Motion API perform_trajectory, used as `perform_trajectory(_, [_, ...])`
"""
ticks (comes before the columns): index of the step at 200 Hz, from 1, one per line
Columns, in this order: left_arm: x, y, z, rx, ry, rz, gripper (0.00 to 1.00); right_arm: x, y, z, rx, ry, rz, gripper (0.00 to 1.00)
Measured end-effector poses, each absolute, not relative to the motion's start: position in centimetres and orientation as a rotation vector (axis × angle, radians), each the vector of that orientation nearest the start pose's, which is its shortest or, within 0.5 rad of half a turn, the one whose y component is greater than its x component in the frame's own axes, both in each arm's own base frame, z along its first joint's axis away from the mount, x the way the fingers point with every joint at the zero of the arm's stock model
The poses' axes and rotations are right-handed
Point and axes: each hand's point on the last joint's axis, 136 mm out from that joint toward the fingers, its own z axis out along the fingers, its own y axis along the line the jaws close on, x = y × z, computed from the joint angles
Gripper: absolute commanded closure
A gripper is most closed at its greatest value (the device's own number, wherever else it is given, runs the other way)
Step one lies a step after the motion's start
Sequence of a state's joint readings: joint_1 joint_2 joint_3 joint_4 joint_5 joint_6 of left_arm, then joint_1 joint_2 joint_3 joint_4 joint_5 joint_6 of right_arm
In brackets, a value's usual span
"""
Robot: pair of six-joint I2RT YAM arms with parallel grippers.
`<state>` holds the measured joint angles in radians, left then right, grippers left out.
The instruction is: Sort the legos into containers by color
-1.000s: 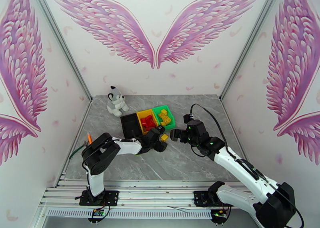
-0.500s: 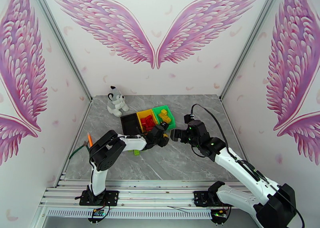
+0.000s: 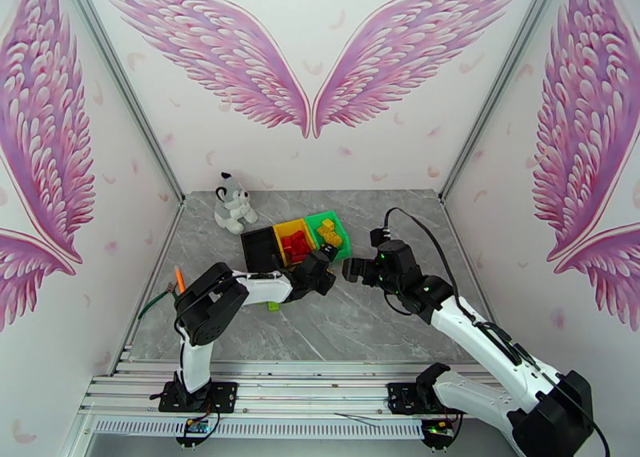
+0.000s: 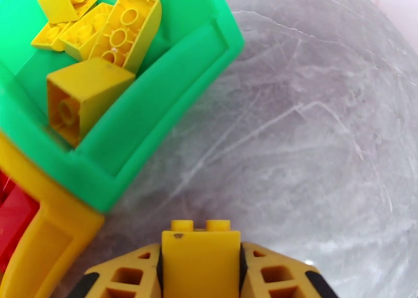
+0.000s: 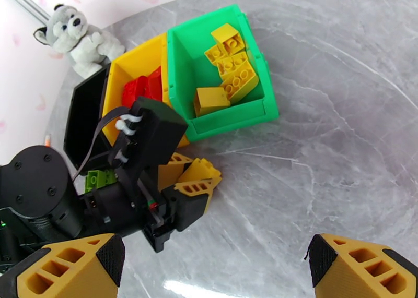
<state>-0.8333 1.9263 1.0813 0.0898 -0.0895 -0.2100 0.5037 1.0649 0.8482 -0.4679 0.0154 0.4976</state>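
The yellow brick in my left gripper matches the yellow bricks in the green bin. My left gripper will rise above the bin's near side and move outward over them to release it.
My left gripper (image 3: pixel 326 256) is shut on a yellow brick (image 4: pixel 201 257), held just in front of the green bin (image 4: pixel 157 132). That green bin (image 3: pixel 339 225) holds several yellow bricks (image 5: pixel 230 64). Beside it, the yellow bin (image 3: pixel 289 228) holds red bricks (image 5: pixel 141 87), and the black bin (image 3: pixel 260 250) stands to its left. Several green bricks (image 3: pixel 274 306) lie on the table under the left arm. My right gripper (image 3: pixel 350 269) hangs open over the table, right of the left gripper (image 5: pixel 201 179), with nothing between its fingers (image 5: pixel 112 257).
A grey-white plush husky (image 3: pixel 232 202) sits at the back left, behind the black bin (image 5: pixel 86 111). An orange pen (image 3: pixel 179 277) lies at the table's left edge. The grey marble table (image 3: pixel 384 322) has free room in front of and right of the bins.
My left gripper has moved away from me toward the bins with the yellow brick in it, and a green brick under the arm now shows. The right arm has barely moved.
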Motion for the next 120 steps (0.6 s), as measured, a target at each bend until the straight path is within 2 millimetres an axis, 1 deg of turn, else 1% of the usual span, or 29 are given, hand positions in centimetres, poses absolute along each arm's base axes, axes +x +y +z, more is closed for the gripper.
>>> perform_trajectory(12, [34.5,-35.9,6.4,0.671,2.238,-0.436,0.71,29.4,15.9,19.6,0.001,2.305,0.511,0.01])
perform_trajectory(34, [34.7,-36.0,9.7,0.648,2.177,-0.477,0.7,29.4,15.9,19.7,0.001,2.301,0.513,0.01])
perform_trajectory(49, [35.2,-36.2,11.4,0.633,2.146,-0.492,0.7,29.4,15.9,19.7,0.001,2.301,0.514,0.01])
perform_trajectory(61, [36.0,-36.5,12.6,0.616,2.128,-0.497,0.7,29.4,15.9,19.7,0.001,2.301,0.513,0.01])
perform_trajectory(75, [37.3,-36.5,14.1,0.589,2.109,-0.496,0.7,29.4,15.9,19.7,0.001,2.3,0.514,0.01])
perform_trajectory(95, [40.3,-36.7,16.6,0.532,2.068,-0.497,0.68,29.3,15.9,19.8,0.001,2.297,0.515,0.01])
perform_trajectory(109, [42.4,-36.9,17.9,0.497,2.045,-0.491,0.6,29.3,15.8,19.9,0.003,2.295,0.516,0.01])
perform_trajectory(120, [43.8,-37.0,18.3,0.48,2.04,-0.484,0.54,29.4,15.8,19.9,0.005,2.294,0.515,0.01])
